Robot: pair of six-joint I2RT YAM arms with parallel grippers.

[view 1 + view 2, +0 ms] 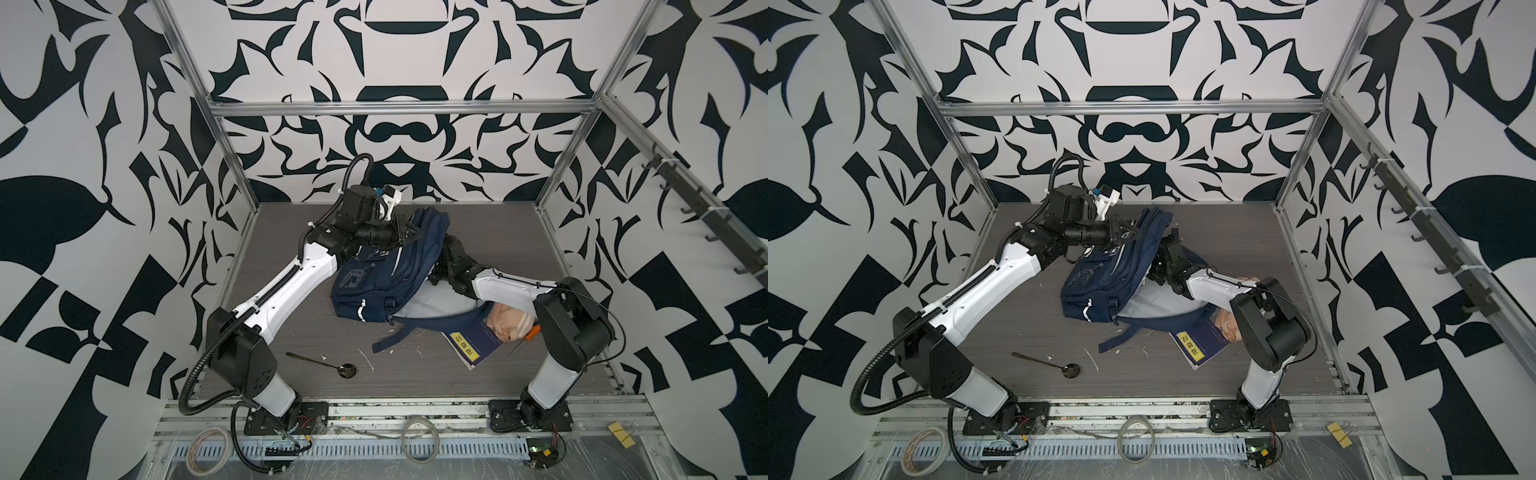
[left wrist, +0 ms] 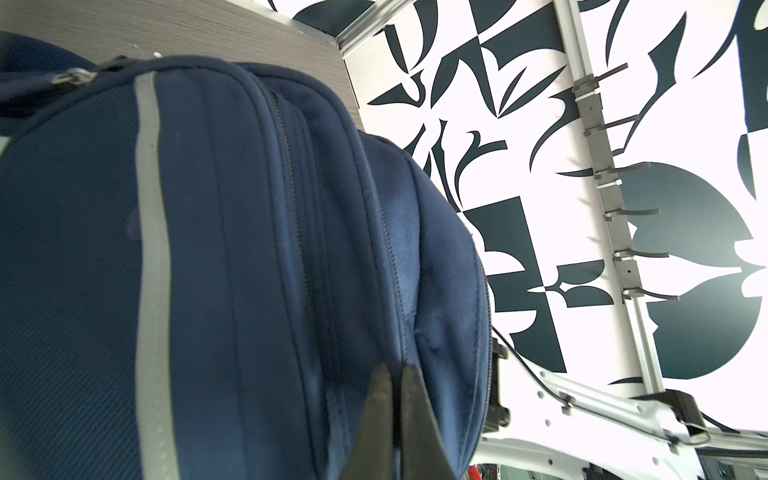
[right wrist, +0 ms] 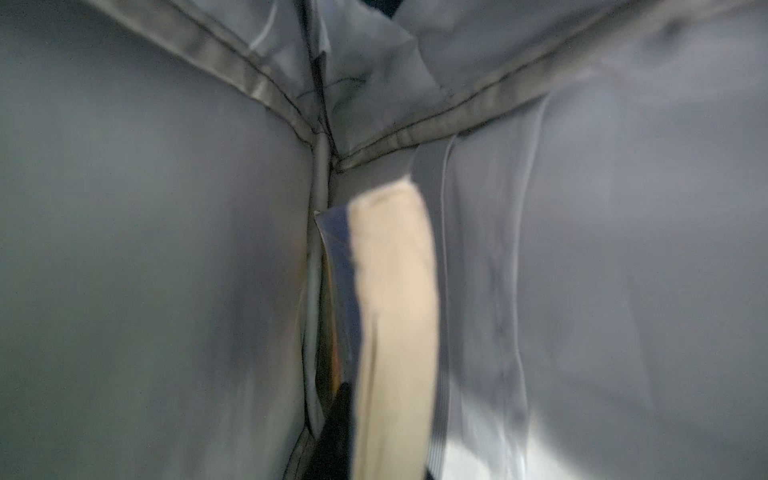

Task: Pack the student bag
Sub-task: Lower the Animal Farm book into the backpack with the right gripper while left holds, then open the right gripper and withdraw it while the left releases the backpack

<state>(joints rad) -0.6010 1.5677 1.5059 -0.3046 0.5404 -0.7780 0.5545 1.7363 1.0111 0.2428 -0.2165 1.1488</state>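
Observation:
I will lower my left gripper toward the tabletop next and bring down the bag's lifted far end (image 1: 435, 222) (image 2: 320, 108). I will then release the fabric, because that pinch is still holding the cloth up.
The navy student bag (image 1: 374, 282) (image 1: 1100, 282) lies mid-table with its far end lifted. My left gripper (image 1: 409, 232) (image 1: 1133, 232) is shut on the bag's fabric beside a zip seam, and in the left wrist view its tips (image 2: 395, 368) pinch the blue cloth (image 2: 228, 249). My right arm reaches into the bag's open mouth, so its gripper is hidden in both top views. The right wrist view shows grey lining (image 3: 145, 249) and a book (image 3: 395, 291) seen edge-on. The right gripper (image 3: 386, 436) has a dark finger (image 3: 336, 415) against the book's glossy cover. The grip is blurred.
By the right arm's elbow lie a peach pouch (image 1: 509, 322), a blue notebook with a yellow label (image 1: 471, 347) and an orange-handled screwdriver (image 1: 525, 336). A bag strap (image 1: 415, 332) trails forward. A dark spoon (image 1: 324, 363) lies front left. A hook rail (image 1: 685, 195) lines the right wall.

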